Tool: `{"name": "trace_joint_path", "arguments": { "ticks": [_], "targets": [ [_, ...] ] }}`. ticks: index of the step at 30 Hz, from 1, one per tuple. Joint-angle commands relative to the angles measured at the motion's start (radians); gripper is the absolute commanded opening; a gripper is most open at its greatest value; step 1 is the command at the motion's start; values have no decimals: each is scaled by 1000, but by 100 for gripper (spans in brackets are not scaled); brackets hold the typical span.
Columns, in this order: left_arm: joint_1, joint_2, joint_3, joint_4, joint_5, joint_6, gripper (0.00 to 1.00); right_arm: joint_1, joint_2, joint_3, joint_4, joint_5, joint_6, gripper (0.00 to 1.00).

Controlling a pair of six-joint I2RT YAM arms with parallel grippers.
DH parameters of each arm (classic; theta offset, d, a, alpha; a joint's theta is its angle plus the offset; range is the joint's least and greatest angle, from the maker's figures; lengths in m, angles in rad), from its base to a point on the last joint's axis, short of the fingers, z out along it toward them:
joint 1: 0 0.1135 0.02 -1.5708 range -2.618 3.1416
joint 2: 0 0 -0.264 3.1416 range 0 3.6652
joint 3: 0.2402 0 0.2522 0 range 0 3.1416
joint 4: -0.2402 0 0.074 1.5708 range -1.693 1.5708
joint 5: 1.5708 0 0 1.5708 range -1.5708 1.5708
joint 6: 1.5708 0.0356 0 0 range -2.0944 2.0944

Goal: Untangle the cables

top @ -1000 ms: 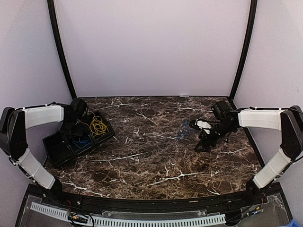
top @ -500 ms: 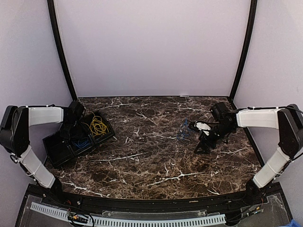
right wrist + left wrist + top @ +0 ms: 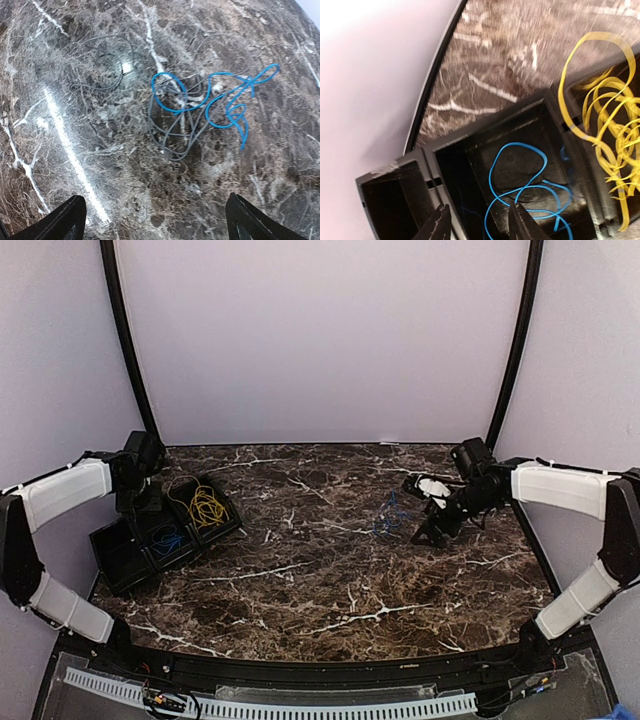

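I should move my right gripper outward and down onto the blue cable's far bend [image 3: 391, 497] [image 3: 274, 70], which is outward of and below my open fingers, clear of grey cables.
A loose tangle lies on the marble: a blue cable [image 3: 225, 100] wound through thin grey cables [image 3: 175, 131], seen small in the top view as the tangle [image 3: 388, 512]. My right gripper [image 3: 420, 510] [image 3: 160, 222] hovers just right of it, jaws wide open and empty. At the left a black tray [image 3: 118, 555] holds yellow cables [image 3: 207, 507] [image 3: 605, 125] in its far compartment and a blue cable [image 3: 168, 540] [image 3: 520, 186] in the middle one. My left gripper [image 3: 145, 508] [image 3: 480, 225] hangs above the middle compartment, open, with the blue loops lying loose below its fingertips.
The tray's wall [image 3: 485, 125] divides three compartments; the nearest one [image 3: 390, 200] looks empty. A separate grey loop [image 3: 105, 70] lies left of the tangle. Black frame posts [image 3: 125, 340] stand at the back corners, close behind the tray.
My left gripper has opened and drawn up and back to the left from the tray, leaving the blue cable in the middle compartment. My right gripper has shifted slightly away from the tangle.
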Motion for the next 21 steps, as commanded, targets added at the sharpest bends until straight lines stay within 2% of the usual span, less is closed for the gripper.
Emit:
{"name": "trace_joint_path", "arguments": {
  "ticks": [1, 3, 6, 7, 12, 15, 21],
  "targets": [
    [-15, -92, 59, -36, 43, 33, 43, -20, -58, 78, 51, 85, 44, 99],
    [-59, -137, 76, 12, 93, 74, 43, -36, -61, 113, 79, 109, 65, 99],
    [-185, -212, 80, 155, 169, 123, 43, -63, -34, 183, 114, 115, 128, 99],
    [-207, -224, 73, 188, 229, 134, 43, -68, -16, 212, 114, 107, 147, 99],
    [-332, -266, -30, 528, 453, 105, 43, -74, 139, 358, 63, 17, 205, 99],
    [-446, -216, -45, 585, 470, 110, 42, -73, 241, 425, 9, -44, 220, 97],
    [-691, -132, -78, 675, 410, 113, 42, -74, 387, 476, -14, -86, 253, 89]
  ]
}}
